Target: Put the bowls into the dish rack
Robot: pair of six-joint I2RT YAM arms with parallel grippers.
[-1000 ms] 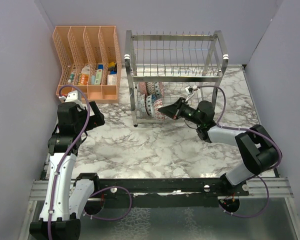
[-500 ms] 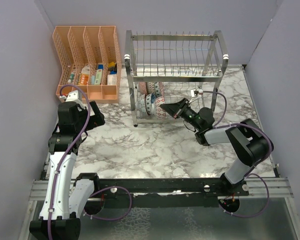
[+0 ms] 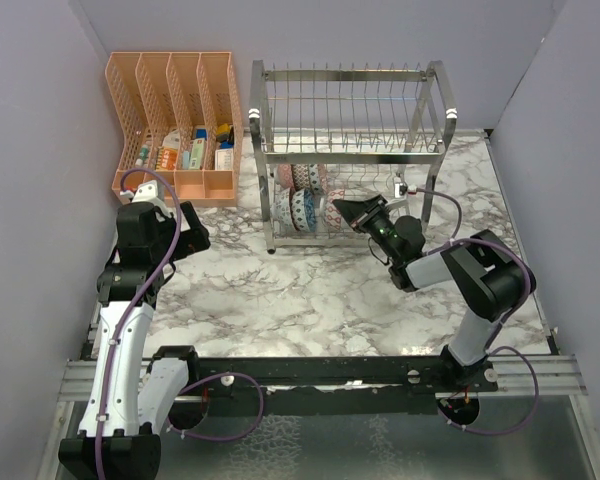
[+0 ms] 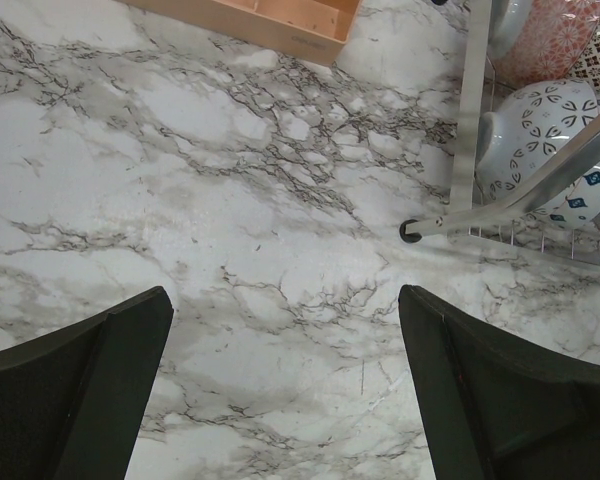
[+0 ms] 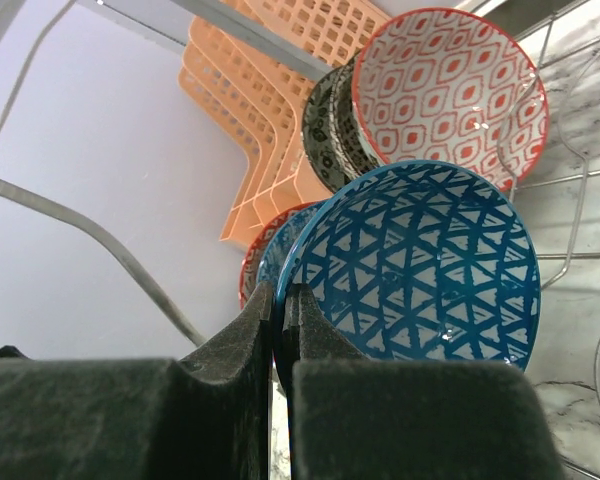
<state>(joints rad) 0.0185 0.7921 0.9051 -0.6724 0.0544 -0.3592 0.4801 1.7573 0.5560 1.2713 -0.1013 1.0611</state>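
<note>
I should move my right gripper to the left in the top view and down next, to bring the held bowl beside the standing blue bowl, since there is a gap between them.
My right gripper (image 5: pixel 283 300) is shut on the rim of a blue triangle-patterned bowl (image 5: pixel 420 265) and holds it on edge inside the lower tier of the metal dish rack (image 3: pixel 345 72). Behind it stand another blue bowl (image 5: pixel 276 252) and a red-rimmed bowl (image 5: pixel 248 268). Further back are a dark-and-white bowl (image 5: pixel 330 120) and a pink-red bowl (image 5: pixel 450 80). In the top view the right gripper (image 3: pixel 342 212) reaches into the rack beside the bowls (image 3: pixel 302 207). My left gripper (image 4: pixel 285 400) is open and empty over the marble, left of the rack's foot (image 4: pixel 410 232).
An orange mesh file organizer (image 3: pixel 175 120) with small packets stands at the back left, next to the rack. Grey walls close in the left, right and back sides. The rack's wire tines (image 5: pixel 570 230) stand close around the held bowl.
My right gripper has carried the blue bowl further into the rack's lower tier and to the right, away from the other bowls. The left arm has not moved.
</note>
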